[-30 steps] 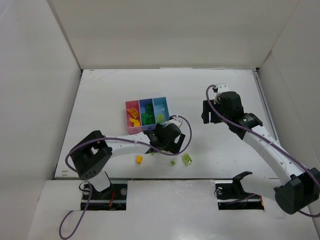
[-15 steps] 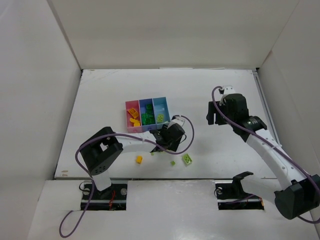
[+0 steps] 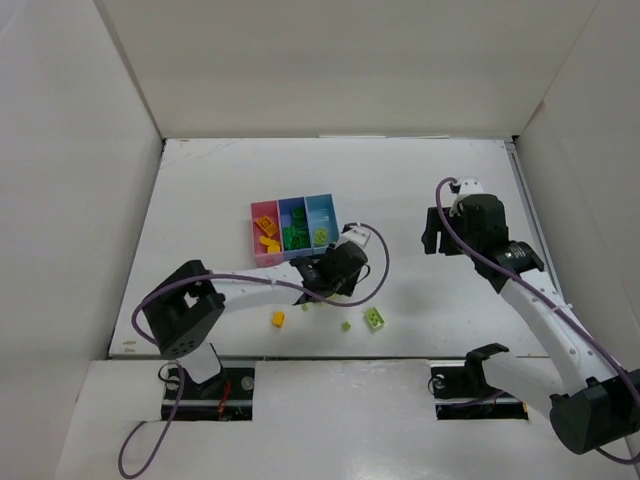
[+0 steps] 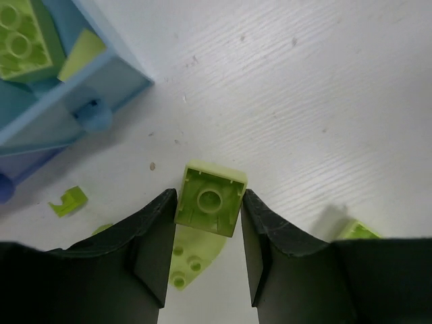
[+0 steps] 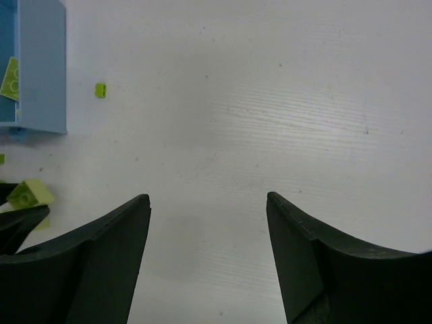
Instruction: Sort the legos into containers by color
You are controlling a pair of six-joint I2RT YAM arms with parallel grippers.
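The pale lime green lego (image 4: 210, 204) should go into the light blue bin, since that bin holds lime legos. My left gripper will go up and carry it outward over that bin to release it.
My left gripper (image 4: 208, 210) is shut on a pale lime green lego (image 4: 210, 204), seen from its hollow underside, with both fingers against its sides. A flat lime piece (image 4: 185, 260) lies on the table just beneath it. In the top view the left gripper (image 3: 325, 272) sits right in front of the containers (image 3: 295, 230): pink (image 3: 258, 240), periwinkle (image 3: 292, 209) and light blue (image 3: 331, 219). The light blue bin (image 4: 101, 67) holds lime legos (image 4: 20, 40). My right gripper (image 3: 435, 232) hangs open over bare table (image 5: 208, 202), with nothing between its fingers.
Loose legos lie near the front edge: an orange-yellow one (image 3: 278, 319), a small lime one (image 3: 346, 325) and a larger lime one (image 3: 375, 318). A tiny lime piece (image 5: 100, 90) lies beside the light blue bin (image 5: 40, 67). White walls enclose the table.
My left gripper has closed from wide open onto the lime green lego. The right arm has drifted to the right, its jaws opening.
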